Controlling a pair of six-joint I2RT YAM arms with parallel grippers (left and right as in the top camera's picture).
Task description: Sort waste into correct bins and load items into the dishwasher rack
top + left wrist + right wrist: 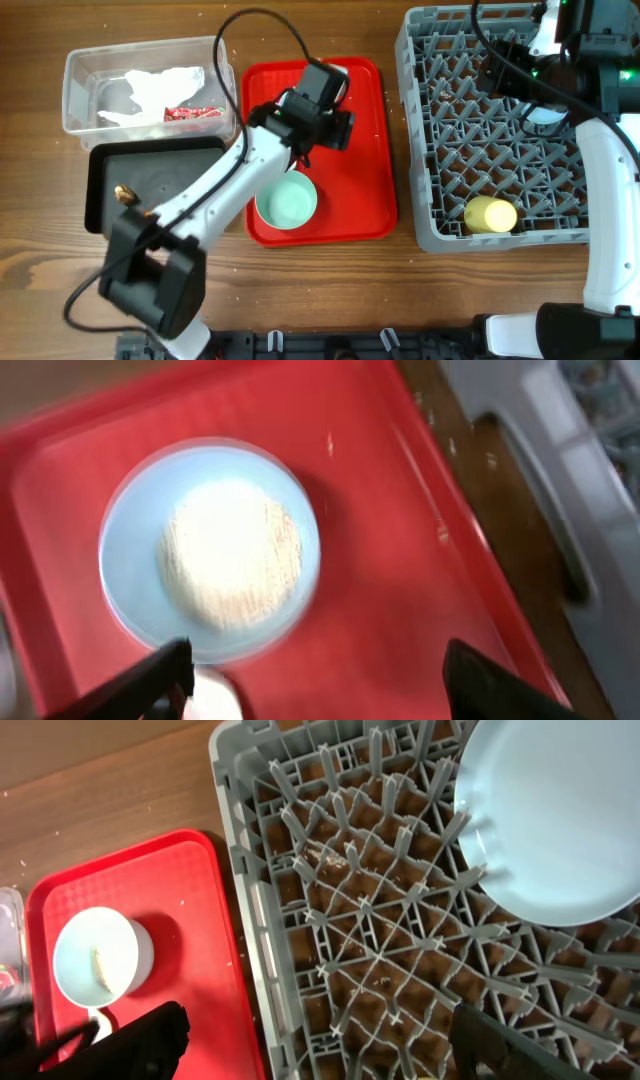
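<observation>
The pale bowl has bare red tray beside its rim on the rack side, which leaves room for one finger. I will next move my left gripper down toward the pale bowl, over its rim there.
My left gripper [320, 675] is open and empty above the red tray [400, 560], just short of a pale bowl [210, 550] whose inside looks whitish; the view is blurred. A white spoon tip [215, 698] lies by the left finger. From overhead the left gripper [325, 105] hides most of that bowl. A teal bowl [287, 200] sits at the tray's front. My right gripper [330, 1040] is open and empty over the grey dishwasher rack [350, 920], which holds the pale blue plate [560, 820] and a yellow cup [490, 214].
The clear bin [75, 95] at the back left holds the white napkin [155, 88] and the red wrapper [192, 113]. The black bin [160, 160] in front of it holds a small brown scrap [123, 193]. Bare wood lies along the table's front.
</observation>
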